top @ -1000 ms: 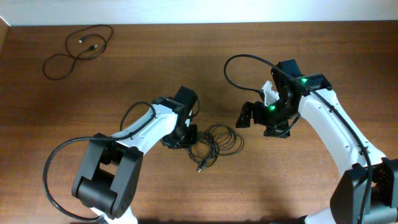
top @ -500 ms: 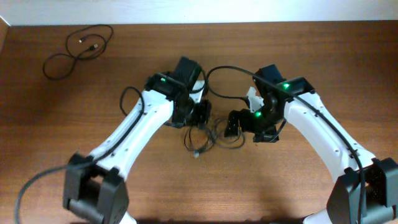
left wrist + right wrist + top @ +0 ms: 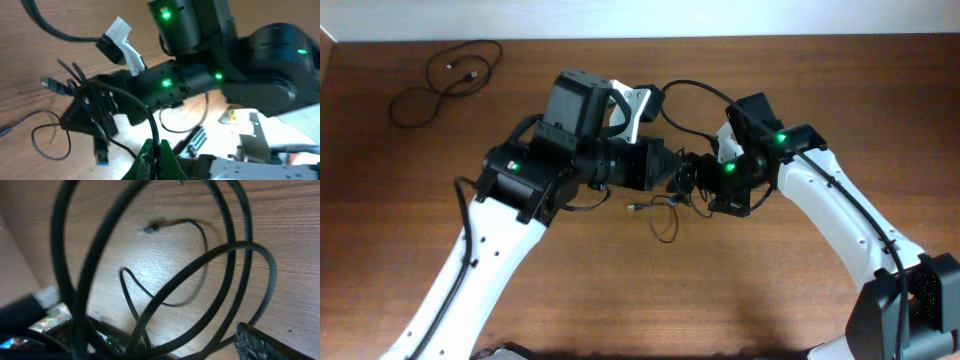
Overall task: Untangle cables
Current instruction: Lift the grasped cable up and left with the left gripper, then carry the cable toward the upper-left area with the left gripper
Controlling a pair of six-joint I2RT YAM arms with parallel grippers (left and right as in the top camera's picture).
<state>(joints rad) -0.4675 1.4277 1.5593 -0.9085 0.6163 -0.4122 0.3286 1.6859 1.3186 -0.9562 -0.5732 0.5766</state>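
Note:
My left gripper rises toward the left in the overhead view next, then lowers to release over bare tabletop, since its cord runs into the bunched cords.
The cables (image 3: 665,208) are a tangle of thin black cords lifted off the table between my two grippers, with a loose end and plug trailing on the wood. My left gripper (image 3: 670,178) is raised, and its black fingertips (image 3: 159,152) are shut on one black cord (image 3: 145,107). My right gripper (image 3: 689,185) faces it closely. In the left wrist view my right gripper's black fingers (image 3: 82,112) are open around a bunch of cords, with a blue-tipped plug (image 3: 101,157) hanging below. In the right wrist view large cable loops (image 3: 220,255) fill the picture and both fingers show, one at each lower corner.
A separate thin black cable (image 3: 445,80) lies in loose loops on the brown wooden table (image 3: 840,90) at the far left corner. A pale wall edge runs along the back. The thick arm cable (image 3: 695,95) arcs above the right gripper.
My left arm has risen and swung right with a cord. My right gripper has moved left to the tangle. The tangle has been pulled up off the table.

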